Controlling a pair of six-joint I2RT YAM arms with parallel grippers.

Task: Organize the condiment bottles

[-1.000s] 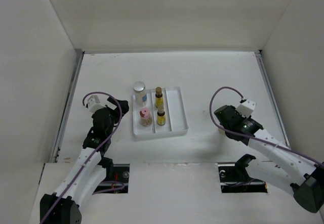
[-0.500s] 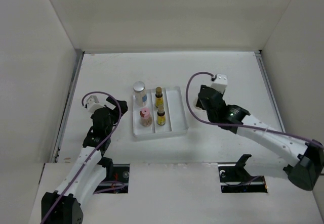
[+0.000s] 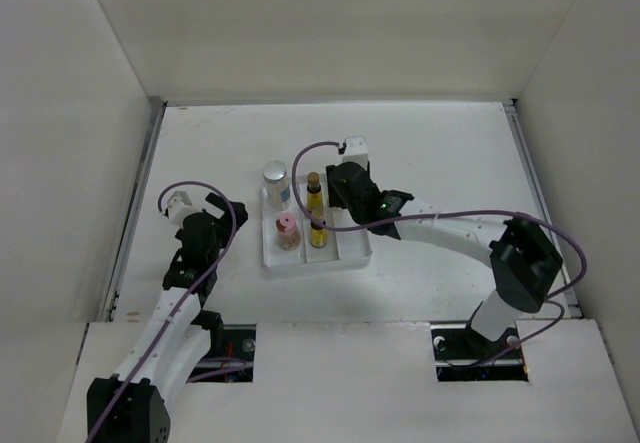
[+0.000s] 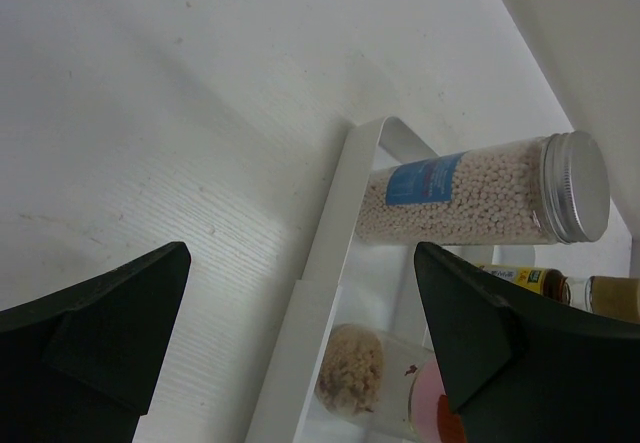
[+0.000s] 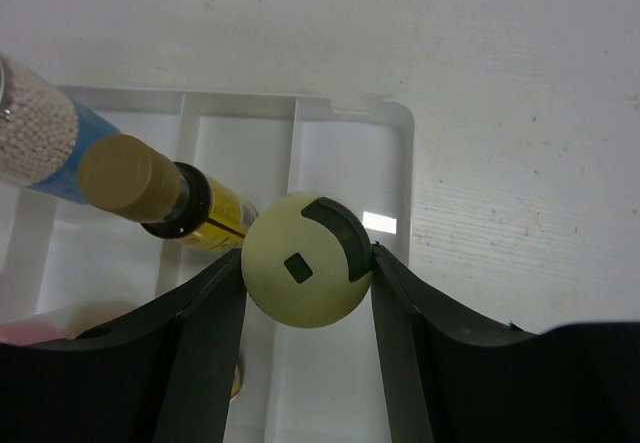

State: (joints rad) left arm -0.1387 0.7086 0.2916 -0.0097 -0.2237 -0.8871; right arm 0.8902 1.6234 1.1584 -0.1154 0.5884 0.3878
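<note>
My right gripper needs to move the squat cream bottle off the tray's divider next and lower it into the empty compartment's far end.
A white three-compartment tray holds the clear silver-capped bottle and the pink-capped bottle on the left. Two dark brown yellow-labelled bottles stand in its middle. My right gripper hovers over the tray's right compartment. In the right wrist view it is shut on the squat cream bottle, held above the tray's far right corner, beside a brown bottle. My left gripper is open and empty left of the tray. Its view shows the clear bottle and the pink-capped one.
White walls enclose the table on the left, back and right. The tray's left rim lies just ahead of my left gripper. Bare tabletop lies right of and behind the tray.
My right arm has swung left from the right side of the table to over the tray's right compartment. My left arm has barely moved.
</note>
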